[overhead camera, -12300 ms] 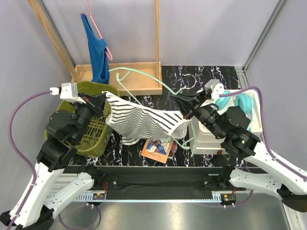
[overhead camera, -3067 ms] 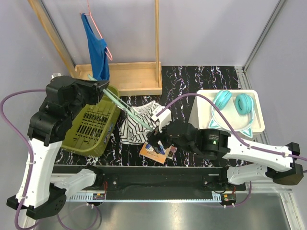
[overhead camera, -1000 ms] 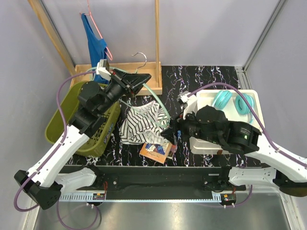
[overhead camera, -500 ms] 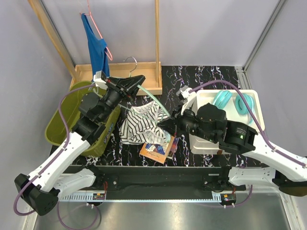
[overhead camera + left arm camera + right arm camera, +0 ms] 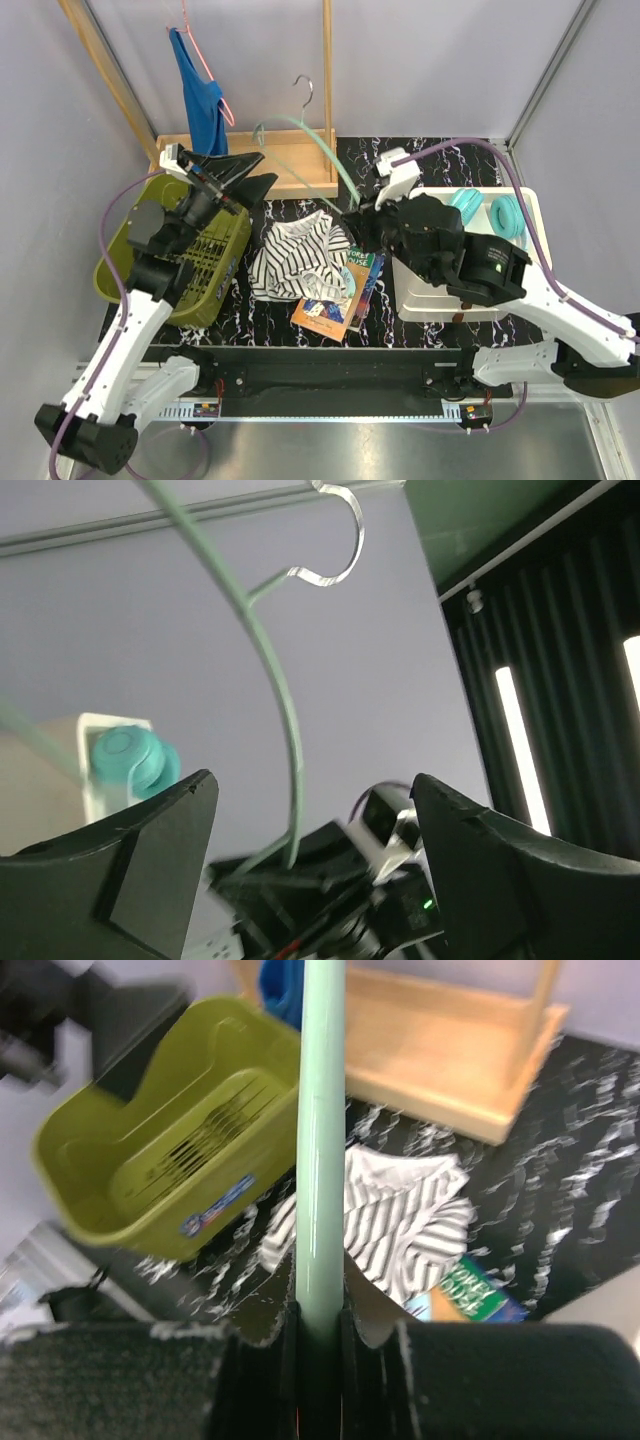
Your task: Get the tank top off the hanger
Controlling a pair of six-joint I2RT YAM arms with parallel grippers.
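Observation:
The green hanger (image 5: 325, 150) is bare, so the robot's right gripper will carry it outward into the rack's open space beside the pink hanger and release it.
The black-and-white striped tank top (image 5: 300, 255) lies crumpled on the dark marbled table, apart from the hanger; the right wrist view shows the tank top (image 5: 405, 1210) below the jaws. The pale green hanger (image 5: 325, 150) is bare and lifted, its metal hook (image 5: 305, 90) pointing toward the back wall. My right gripper (image 5: 355, 213) is shut on one end of the hanger (image 5: 320, 1160), which is clamped between the jaws (image 5: 320, 1310). My left gripper (image 5: 245, 175) is open over the basket's far end, off the hanger. In its wrist view the hanger (image 5: 285, 730) passes between the spread fingers (image 5: 110, 860).
An olive basket (image 5: 205, 290) sits at the left, and a wooden rack (image 5: 290, 165) stands behind it with a blue garment (image 5: 200, 95) on a pink hanger. Books (image 5: 335, 305) lie in front of the tank top. A white tray (image 5: 425, 295) with teal headphones (image 5: 490, 210) is at the right.
My left gripper has opened, let go of the hanger and drawn back to the left. My right gripper is shut on one end of the hanger.

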